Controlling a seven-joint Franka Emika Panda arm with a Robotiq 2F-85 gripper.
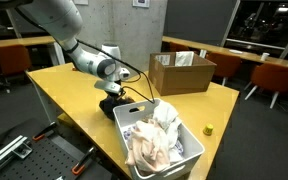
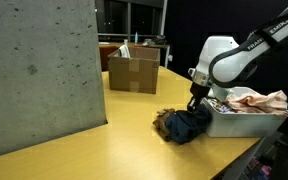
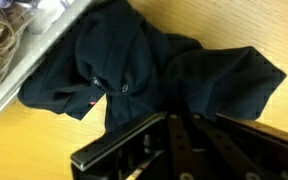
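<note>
I will next raise my gripper with the fold, swing it away from the bin (image 2: 234,124) and release the fold above bare tabletop, since that lies between my gripper and the pillar.
My gripper (image 2: 193,105) is down on a crumpled dark navy cloth (image 2: 181,127) that lies on the yellow table, right beside a white bin (image 2: 234,124). In the wrist view the fingers (image 3: 170,118) sit close together and pinch a bunched fold of the navy cloth (image 3: 144,60). Part of the cloth rises toward the fingers. In an exterior view the gripper (image 1: 112,97) stands over the cloth (image 1: 108,108) at the bin's (image 1: 125,124) far end. The bin is heaped with light-coloured clothes (image 1: 156,138).
An open cardboard box (image 1: 181,72) stands on the table behind the bin and also shows in an exterior view (image 2: 131,70). A small yellow object (image 1: 208,129) lies near the table edge. A grey concrete pillar (image 2: 39,70) fills one side. The bin's rim (image 3: 29,55) is at the wrist view's upper left.
</note>
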